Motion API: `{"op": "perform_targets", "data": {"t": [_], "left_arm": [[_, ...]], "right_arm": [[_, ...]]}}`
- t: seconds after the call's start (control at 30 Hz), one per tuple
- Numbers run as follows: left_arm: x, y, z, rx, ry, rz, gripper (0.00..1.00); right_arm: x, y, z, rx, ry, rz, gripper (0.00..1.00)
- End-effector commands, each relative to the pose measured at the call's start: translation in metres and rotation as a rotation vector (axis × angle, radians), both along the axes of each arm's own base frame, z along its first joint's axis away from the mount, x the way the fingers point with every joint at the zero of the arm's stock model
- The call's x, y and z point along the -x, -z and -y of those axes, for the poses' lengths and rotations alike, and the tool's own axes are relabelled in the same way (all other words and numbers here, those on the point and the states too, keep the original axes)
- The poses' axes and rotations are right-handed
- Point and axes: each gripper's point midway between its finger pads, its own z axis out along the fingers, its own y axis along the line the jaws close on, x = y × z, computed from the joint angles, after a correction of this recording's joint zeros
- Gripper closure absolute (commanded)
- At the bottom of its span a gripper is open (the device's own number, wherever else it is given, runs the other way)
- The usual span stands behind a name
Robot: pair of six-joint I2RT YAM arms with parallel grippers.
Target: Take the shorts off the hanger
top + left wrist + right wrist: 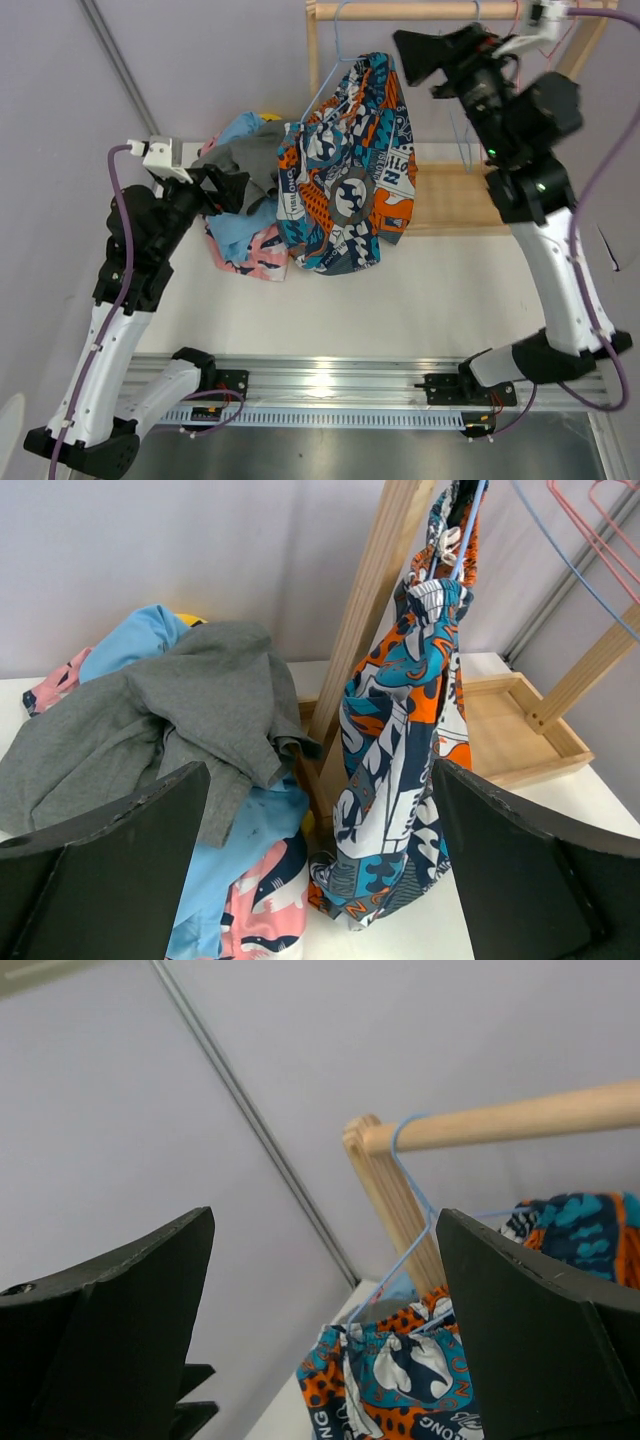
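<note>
I should lower my right gripper and move it left in the top view onto the hanger's sloping near arm, as bare wire shows there above the blue-orange-white shorts' waistband.
The blue-orange-white print shorts (345, 170) hang on a light blue wire hanger (338, 50) from the wooden rail (400, 10). They also show in the left wrist view (405, 740) and the right wrist view (420, 1380). Grey shorts (190, 710), light blue shorts (235, 850) and pink print shorts (255, 905) lie piled on the table at the left; a bit of yellow (190, 619) peeks behind. My left gripper (232, 190) is open and empty beside the pile. My right gripper (415, 55) is open and empty, high up, right of the hanger's hook.
The wooden rack has an upright post (365, 600) and a tray-like base (455, 200). Empty pink and blue hangers (600, 520) hang further along the rail. A grey wall stands behind.
</note>
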Motion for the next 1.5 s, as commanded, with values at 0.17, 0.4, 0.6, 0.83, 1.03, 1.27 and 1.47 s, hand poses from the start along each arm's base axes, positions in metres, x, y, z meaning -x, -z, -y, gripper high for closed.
{"op": "perform_targets", "data": {"t": [0.17,0.4,0.6,0.83,1.03,1.27,1.47], "left_arm": [[0.015,-0.004,0.01,0.007,0.073,0.023,0.01],[0.024,0.003,0.01,0.008,0.085,0.033,0.01],[0.027,0.016,0.007,-0.002,0.077,0.02,0.01],[0.032,0.022,0.004,-0.014,0.069,0.014,0.01],[0.037,0.022,0.002,-0.02,0.069,0.014,0.01],[0.037,0.033,0.004,-0.02,0.077,-0.007,0.01],[0.046,0.037,0.019,-0.005,0.175,-0.021,0.0]], "right_arm": [[-0.087,0.088,-0.081,0.111,-0.066,-0.209,0.0],[-0.102,0.119,-0.129,0.143,-0.124,-0.265,0.01],[-0.11,0.138,-0.149,0.151,-0.117,-0.292,0.01],[-0.118,0.156,-0.175,0.159,-0.142,-0.322,0.06],[-0.127,0.167,-0.183,0.16,-0.13,-0.344,0.12],[-0.126,0.167,-0.188,0.148,-0.144,-0.348,1.0],[-0.114,0.143,-0.172,0.136,-0.116,-0.312,1.0]]}}
